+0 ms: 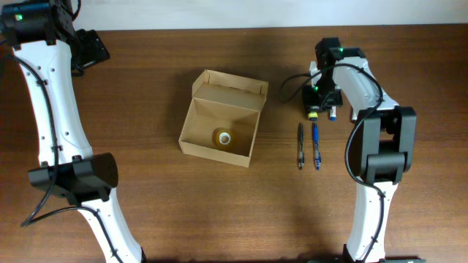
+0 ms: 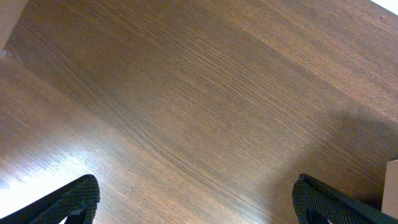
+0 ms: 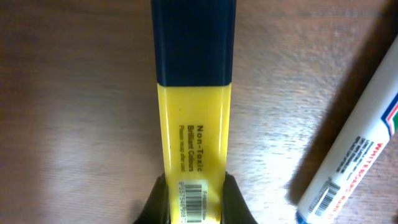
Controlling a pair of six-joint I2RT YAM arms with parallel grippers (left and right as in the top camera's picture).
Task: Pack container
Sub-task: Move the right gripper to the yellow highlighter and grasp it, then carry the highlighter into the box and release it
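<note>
My right gripper is holding the yellow highlighter [image 3: 194, 134] and should next carry it up, then down beside the roll of tape [image 1: 223, 136], where the bottom of the box is bare.
The container [image 1: 250, 150], a tan cardboard box with its flap lid open at the back, sits mid-table with a small roll of tape [image 1: 223, 136] inside. My right gripper [image 1: 316, 111] is to the right of the box, down at the table. In the right wrist view its fingers [image 3: 194, 202] are shut on a yellow highlighter [image 3: 194, 134] with a dark blue cap. A white whiteboard marker [image 3: 357, 143] lies beside it. My left gripper [image 2: 193, 202] is open and empty over bare wood at the far left back.
Two pens, a dark one [image 1: 300, 146] and a blue one [image 1: 316, 146], lie side by side on the table right of the box, just in front of the right gripper. A corner of the box [image 2: 392, 186] shows at the left wrist view's right edge.
</note>
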